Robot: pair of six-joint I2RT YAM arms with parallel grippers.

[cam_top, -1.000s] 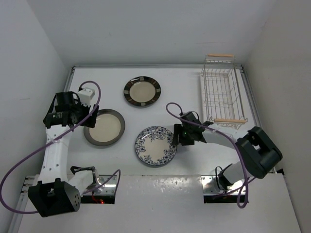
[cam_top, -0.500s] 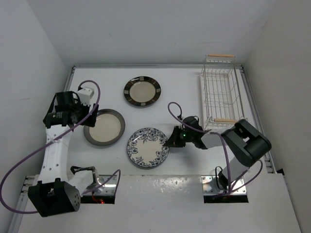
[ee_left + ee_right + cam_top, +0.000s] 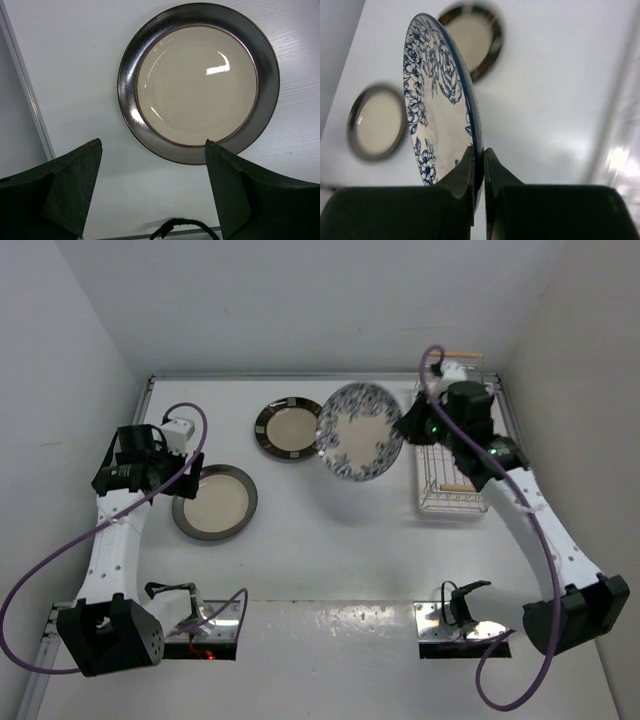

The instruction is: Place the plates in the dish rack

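Observation:
My right gripper will next turn to the right in the top view, then go down into the rack's half by the side, because its plate is still slanted face up and needs to stand on edge in the rack.
The white plate with the blue floral pattern [image 3: 358, 431] [image 3: 436, 95] hangs in the air, tilted on edge, just left of the dish rack [image 3: 455, 410]. My right gripper [image 3: 408, 424] [image 3: 478, 151] is shut on its rim. The cream plate with the dark brown rim [image 3: 214, 503] [image 3: 197, 80] lies flat on the table at the left. My left gripper [image 3: 180, 475] [image 3: 152, 150] hovers open over its back left edge, touching nothing. The cream plate with pale blocks on its dark rim [image 3: 288, 428] [image 3: 479, 34] lies flat at the back.
The white wire rack stands at the back right against the wall, its wooden handles [image 3: 455, 354] at the short ends, partly hidden by my right arm. Side walls [image 3: 70, 390] close in the table left and right. A purple cable [image 3: 60, 560] loops off the left arm.
My right gripper closed on the floral plate's rim, then lifted it off the table and carried it up and back toward the rack, tilting it on edge. The left arm barely moved.

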